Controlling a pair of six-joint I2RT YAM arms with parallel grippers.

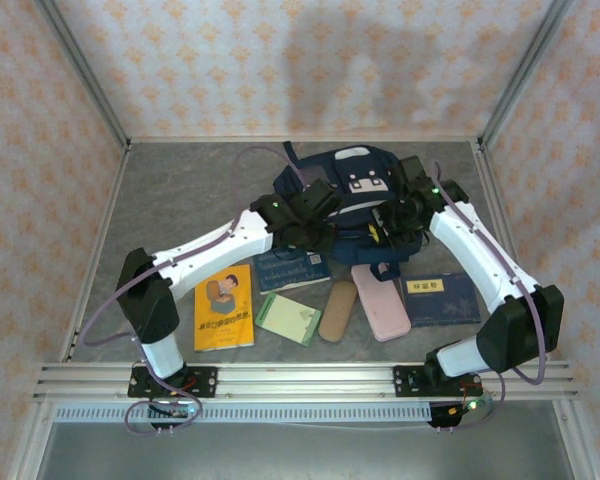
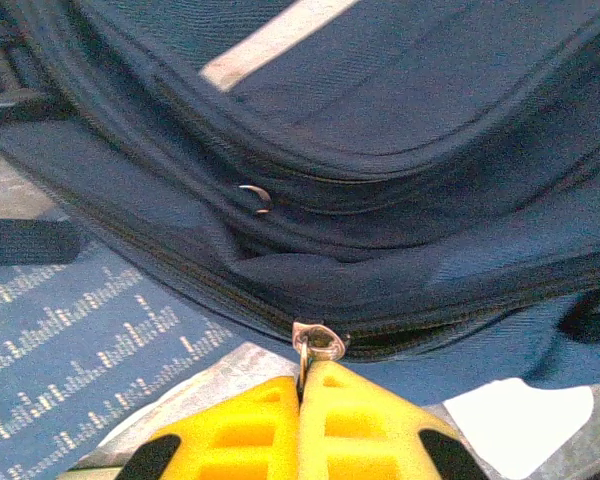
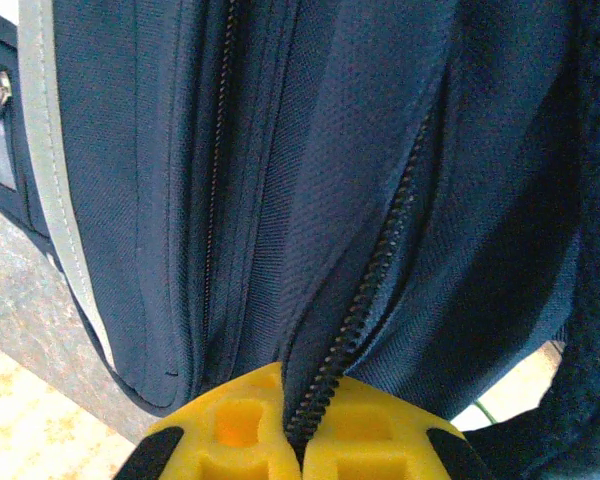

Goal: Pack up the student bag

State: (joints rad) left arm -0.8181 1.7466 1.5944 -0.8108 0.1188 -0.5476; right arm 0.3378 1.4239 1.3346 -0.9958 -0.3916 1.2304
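Observation:
I should next pull the zipper pull (image 2: pixel 315 345) in my left gripper outward along the bag's still-closed seam toward the bag's side buckle (image 2: pixel 8 92) and let go of it there.
The student bag (image 1: pixel 352 185), navy blue with white stripes and buckle patches, lies at the back middle of the table. My left gripper (image 1: pixel 325 232) reaches its front left edge. In the left wrist view the yellow fingers (image 2: pixel 240 430) are shut on the metal zipper pull (image 2: pixel 315 345) of the bag (image 2: pixel 400 110). My right gripper (image 1: pixel 388 232) is at the bag's front right edge. In the right wrist view its yellow fingers (image 3: pixel 380 440) are shut on the bag's (image 3: pixel 130 180) zipper seam (image 3: pixel 365 300), pinching fabric and teeth.
In front of the bag lie a blue book (image 1: pixel 290 270), an orange book (image 1: pixel 225 307), a green notepad (image 1: pixel 289 318), a tan case (image 1: pixel 337 310), a pink case (image 1: pixel 381 301) and a dark blue book (image 1: pixel 440 298). Patterned walls enclose the table.

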